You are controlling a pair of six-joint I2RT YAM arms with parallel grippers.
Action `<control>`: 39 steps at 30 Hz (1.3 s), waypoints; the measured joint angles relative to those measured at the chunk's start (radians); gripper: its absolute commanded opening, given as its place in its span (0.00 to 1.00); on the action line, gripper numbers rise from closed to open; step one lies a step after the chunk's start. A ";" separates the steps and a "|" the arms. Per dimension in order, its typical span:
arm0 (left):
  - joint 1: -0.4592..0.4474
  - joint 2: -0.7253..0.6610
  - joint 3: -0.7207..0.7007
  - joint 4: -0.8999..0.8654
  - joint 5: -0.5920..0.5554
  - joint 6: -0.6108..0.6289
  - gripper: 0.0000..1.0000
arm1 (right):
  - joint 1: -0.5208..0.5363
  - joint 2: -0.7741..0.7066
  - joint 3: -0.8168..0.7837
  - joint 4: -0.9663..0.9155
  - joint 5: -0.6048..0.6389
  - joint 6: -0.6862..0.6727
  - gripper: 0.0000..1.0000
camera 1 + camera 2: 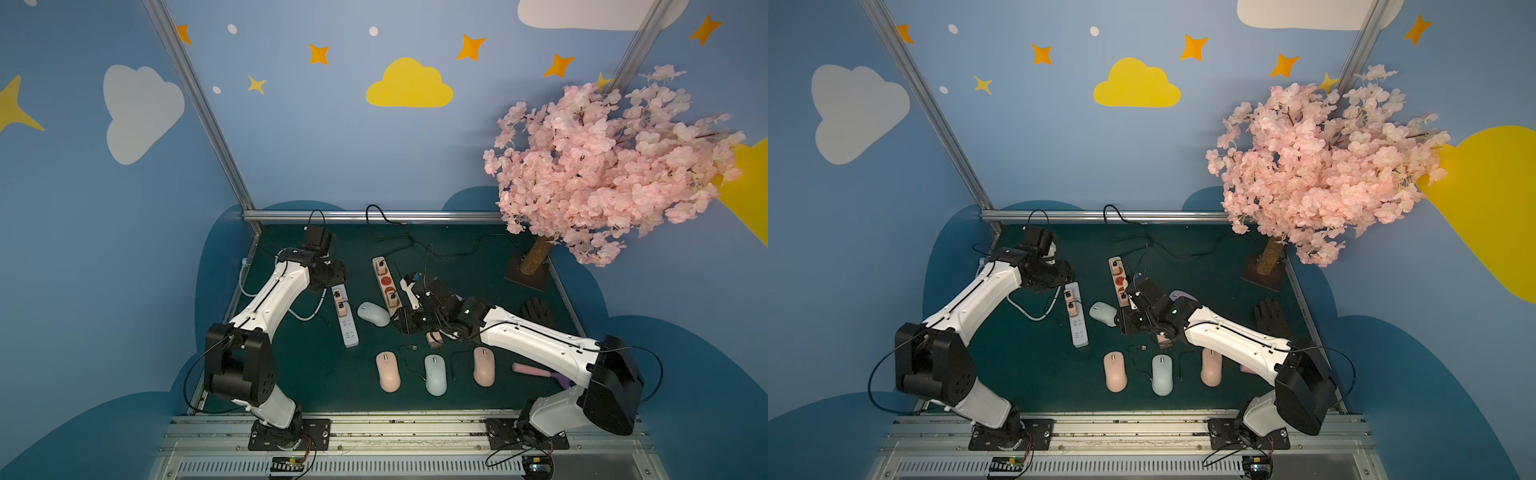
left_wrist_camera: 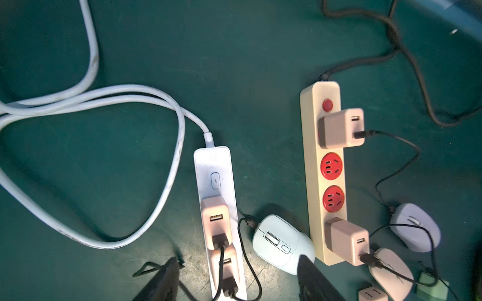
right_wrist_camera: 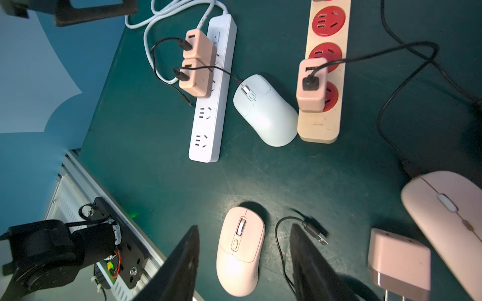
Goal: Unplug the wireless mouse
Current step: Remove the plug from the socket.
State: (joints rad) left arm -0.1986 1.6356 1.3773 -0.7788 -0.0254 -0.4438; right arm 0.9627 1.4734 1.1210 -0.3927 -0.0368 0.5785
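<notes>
I will lower my left gripper around the farther pink adapter (image 2: 214,213) next and close on it. The mouse's cable ends at the nearer adapter, and that one stays clear this way.
A pale blue mouse (image 1: 373,314) (image 2: 283,245) lies between the white power strip (image 1: 349,330) (image 2: 214,166) and the cream strip with red sockets (image 1: 384,282). Its thin black cable (image 3: 224,71) runs to the nearer of two pink adapters (image 3: 194,79) plugged into the white strip. My left gripper (image 2: 238,263) hovers open over that strip's adapters, holding nothing. My right gripper (image 3: 245,234) is open above a pink mouse (image 3: 240,250) and grips nothing.
In front lie a pale blue mouse (image 1: 435,374) and another pink mouse (image 1: 484,366). A loose pink adapter (image 1: 434,338) and a free USB plug (image 3: 315,232) lie close by. A black glove (image 1: 536,311) and a blossom tree (image 1: 602,166) stand right.
</notes>
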 measured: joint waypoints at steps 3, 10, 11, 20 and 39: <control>-0.009 0.067 0.050 -0.050 -0.028 0.003 0.65 | 0.000 0.000 -0.001 -0.016 -0.014 0.000 0.56; -0.022 0.215 0.172 -0.142 -0.078 0.003 0.60 | 0.000 0.000 -0.022 -0.025 -0.030 0.006 0.56; -0.026 0.233 0.182 -0.150 -0.083 0.003 0.59 | 0.000 0.000 -0.025 -0.027 -0.031 0.007 0.56; -0.049 0.322 0.199 -0.196 -0.104 -0.014 0.46 | 0.000 0.000 -0.033 -0.031 -0.034 0.008 0.56; -0.049 0.307 0.171 -0.185 -0.127 -0.043 0.14 | 0.008 0.044 -0.034 0.012 -0.116 0.012 0.59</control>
State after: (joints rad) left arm -0.2478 1.9427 1.5486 -0.9638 -0.1528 -0.4870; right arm 0.9707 1.5177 1.0874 -0.3809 -0.1528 0.5903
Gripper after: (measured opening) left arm 0.278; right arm 0.585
